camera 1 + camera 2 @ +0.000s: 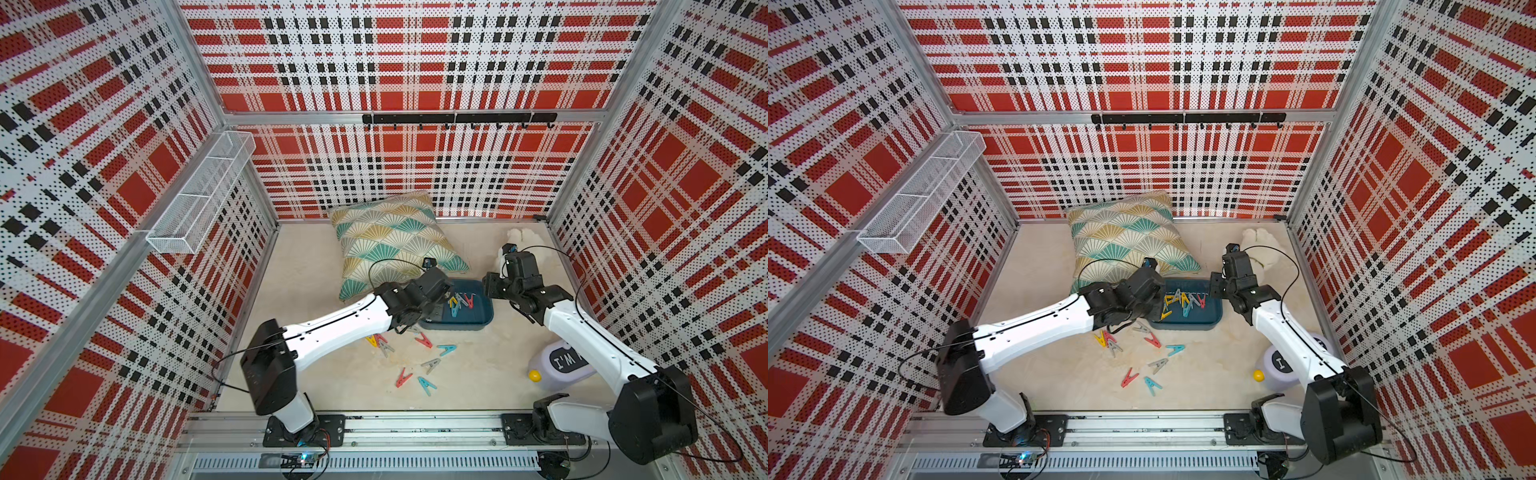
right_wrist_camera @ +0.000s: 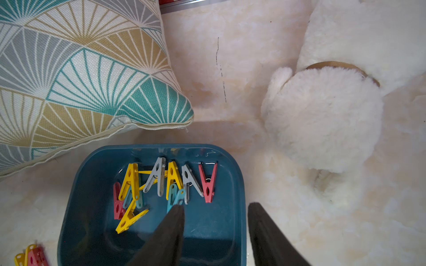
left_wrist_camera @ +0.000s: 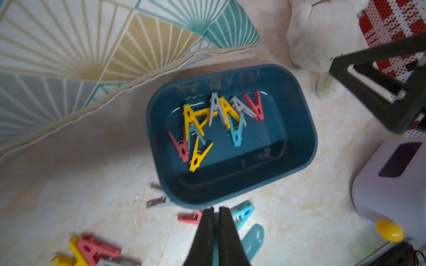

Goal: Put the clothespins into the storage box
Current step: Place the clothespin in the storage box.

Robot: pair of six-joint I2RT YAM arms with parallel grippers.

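My left gripper moves outward and down into the box's middle (image 1: 455, 308) (image 3: 231, 138) next and releases the teal clothespin, which still hangs by the storage box's near edge.
The dark teal storage box (image 1: 478, 322) sits mid-floor and holds several clothespins (image 1: 459, 303) in yellow, grey, red and teal, also clear in the wrist views (image 3: 223, 110) (image 2: 173, 175). Several more clothespins (image 1: 424, 340) lie scattered on the floor in front of the box. My left gripper (image 3: 215, 209) hovers over the box's left front edge. It is shut on a teal clothespin, and a teal strip shows between its fingers. My right gripper (image 2: 216, 205) is open at the box's right side. One finger is over the inside, the other outside the wall (image 2: 241, 184), and it holds nothing.
A fan-patterned pillow (image 1: 390, 245) leans behind the box. A white plush toy (image 1: 523, 239) lies at the back right. A lavender bottle (image 1: 561, 365) with a yellow cap lies under the right arm. A white wire basket (image 1: 203, 191) hangs on the left wall.
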